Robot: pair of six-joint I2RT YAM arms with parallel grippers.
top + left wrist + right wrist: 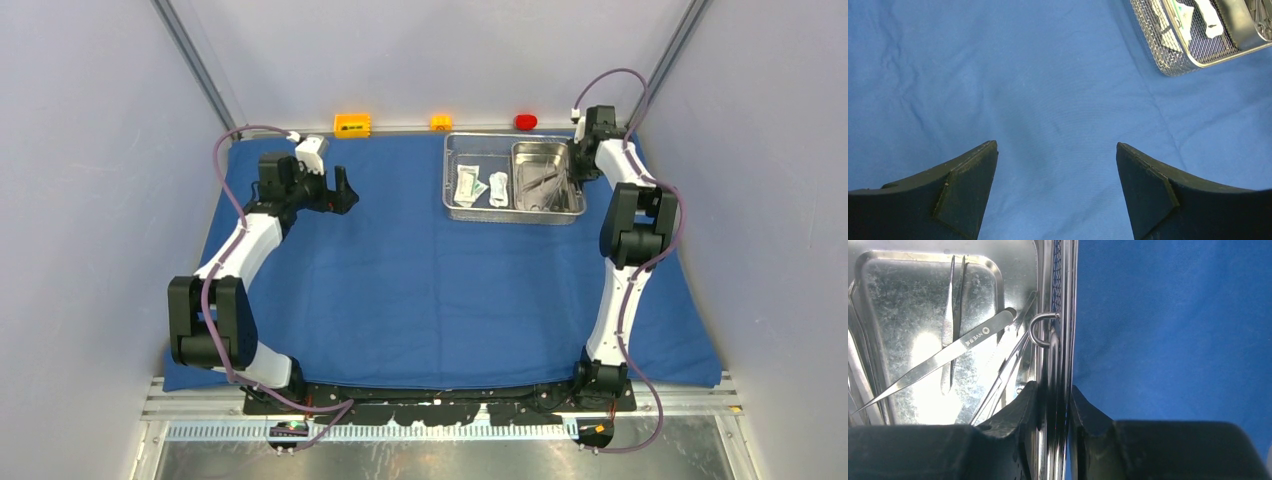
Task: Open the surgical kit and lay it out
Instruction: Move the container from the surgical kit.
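My right gripper slides the tray (447,180) a short way outward toward the cloth's back edge (510,132) next. It then releases the tray's rim, because little cloth remains behind the tray.
The blue cloth wrap (430,290) lies spread flat over the table. The steel mesh tray (447,180) stands on it at the back right. It holds the smaller steel pan (545,160) on its right side and two white-green packets (467,184) on its left. My right gripper (578,162) is shut on the tray's right rim (1064,340), one finger inside and one outside, as the right wrist view (1053,387) shows. Forceps (948,352) and thin scissors (1008,365) lie in the pan (908,305). My left gripper (345,190) is open and empty over bare cloth (1023,75), left of the tray (1168,60).
An orange block (352,124), a yellow block (441,122) and a red block (525,121) sit along the back edge beyond the cloth. Grey walls close in on both sides. A small wire handle (1038,330) hangs on the tray's right wall.
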